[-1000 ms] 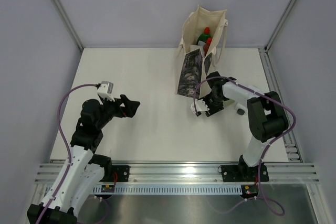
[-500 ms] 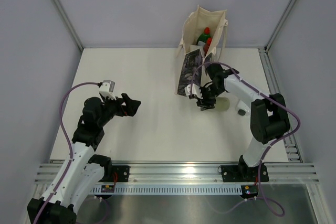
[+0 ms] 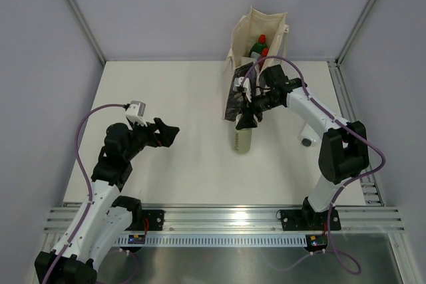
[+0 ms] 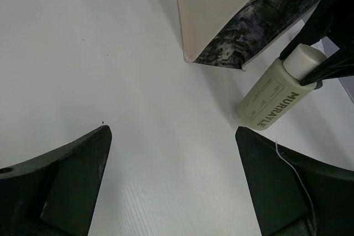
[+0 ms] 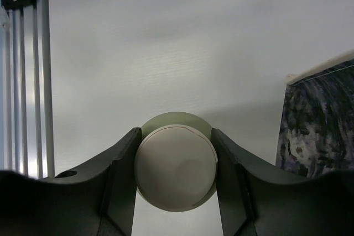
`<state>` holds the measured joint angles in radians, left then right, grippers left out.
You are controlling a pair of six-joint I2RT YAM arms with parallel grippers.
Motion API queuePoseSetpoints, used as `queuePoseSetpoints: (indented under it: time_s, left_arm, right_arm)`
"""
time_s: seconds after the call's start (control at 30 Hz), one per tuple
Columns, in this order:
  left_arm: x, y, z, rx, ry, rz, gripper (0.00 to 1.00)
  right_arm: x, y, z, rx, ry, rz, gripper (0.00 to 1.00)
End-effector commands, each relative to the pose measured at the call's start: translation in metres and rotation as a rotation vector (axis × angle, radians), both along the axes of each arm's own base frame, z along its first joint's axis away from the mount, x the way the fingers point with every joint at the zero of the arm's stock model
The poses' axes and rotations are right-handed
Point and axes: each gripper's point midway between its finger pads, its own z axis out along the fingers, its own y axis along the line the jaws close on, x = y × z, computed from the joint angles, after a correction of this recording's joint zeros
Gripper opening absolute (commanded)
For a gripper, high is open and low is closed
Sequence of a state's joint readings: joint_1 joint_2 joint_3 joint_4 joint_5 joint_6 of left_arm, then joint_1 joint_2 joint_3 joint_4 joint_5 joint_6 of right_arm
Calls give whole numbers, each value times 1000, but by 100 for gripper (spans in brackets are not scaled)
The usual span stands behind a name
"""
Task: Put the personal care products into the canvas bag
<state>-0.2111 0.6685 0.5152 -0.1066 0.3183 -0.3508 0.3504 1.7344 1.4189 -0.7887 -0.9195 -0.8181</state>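
My right gripper holds the bottle below the bag's rim in front of the panel [image 3: 239, 94], and next it should lift the bottle outward over the bag's opening, then lower it inside.
The canvas bag [image 3: 256, 31] stands upright at the back of the table, its dark picture panel [image 3: 239, 94] facing forward. Two red-capped bottles [image 3: 262, 44] show inside it. My right gripper [image 3: 246, 119] is shut on the cap of the pale green cylinder bottle [image 3: 242, 139]. The bottle hangs cap-up just in front of the panel. In the right wrist view the cap [image 5: 176, 168] sits tight between both fingers [image 5: 119, 169]. The left wrist view shows the bottle [image 4: 274, 99] beside the bag [image 4: 221, 20]. My left gripper [image 3: 168, 134] is open and empty at mid-left.
A small dark-and-white object [image 3: 305, 142] lies on the table right of the bag. Metal rails run along the table's right edge [image 3: 353, 131] and its front edge [image 3: 219, 214]. Grey walls close in the back and both sides.
My right gripper has taken the pale green bottle from the table at the right and carried it left, up in front of the bag's panel. The left arm has barely moved.
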Motion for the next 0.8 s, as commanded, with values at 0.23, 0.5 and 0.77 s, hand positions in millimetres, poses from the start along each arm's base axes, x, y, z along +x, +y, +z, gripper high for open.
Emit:
queuePoseSetpoints:
  time_s: [0.23, 0.5, 0.77]
  left_arm:
    - [-1, -12, 23, -68, -76, -56, 99]
    - [3, -16, 28, -83, -87, -70, 99]
    - [-2, -13, 28, -77, -94, -62, 99]
  right_arm:
    - [-5, 30, 111, 298, 105, -80, 0]
    - [1, 42, 226, 490, 157, -146, 0]
    - [72, 2, 341, 728, 37, -273, 0]
